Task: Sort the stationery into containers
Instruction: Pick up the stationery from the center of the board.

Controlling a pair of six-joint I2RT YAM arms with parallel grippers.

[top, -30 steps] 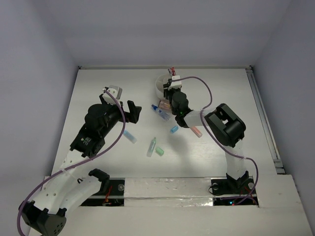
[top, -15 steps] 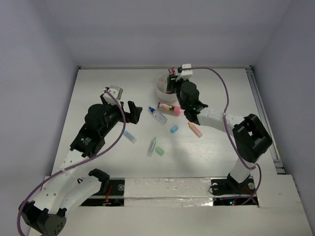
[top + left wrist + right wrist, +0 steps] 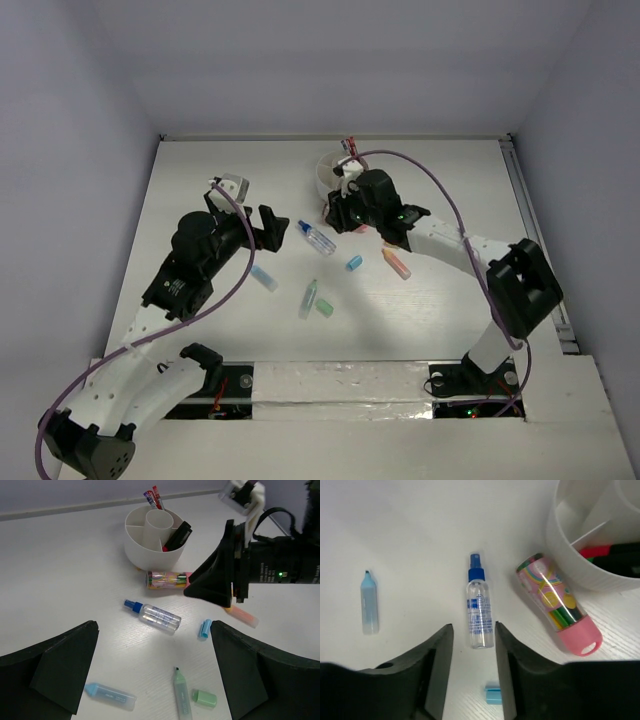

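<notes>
The bottle's blue cap has bare table on either side, so my right gripper should next go down and to the left in the top view, past the bottle's body and onto its blue cap (image 3: 304,227) (image 3: 476,569).
The white divided cup (image 3: 327,172) (image 3: 150,552) stands at the back with pens and a black marker (image 3: 178,535) in it. Just in front of the cup lies a pink patterned tube (image 3: 167,579) (image 3: 555,605). A clear spray bottle (image 3: 318,237) (image 3: 481,611) with a blue cap lies beside the tube. My right gripper (image 3: 338,213) (image 3: 473,630) hovers over the bottle's base, open, its fingers apart on either side and not touching it. My left gripper (image 3: 270,226) (image 3: 154,630) is wide open and empty, left of the bottle.
Loose on the table: a blue highlighter (image 3: 263,277) (image 3: 110,696), a green highlighter (image 3: 308,298) (image 3: 181,697) with its green cap (image 3: 325,309) beside it, a blue cap (image 3: 353,263) (image 3: 493,694) and an orange highlighter (image 3: 397,262) (image 3: 242,615). The walls stand close to the table's edges.
My right gripper went out to the cup, then drew back over the tube and bottle, its jaws narrower now. The bottle has shifted slightly left. The left arm has stayed still.
</notes>
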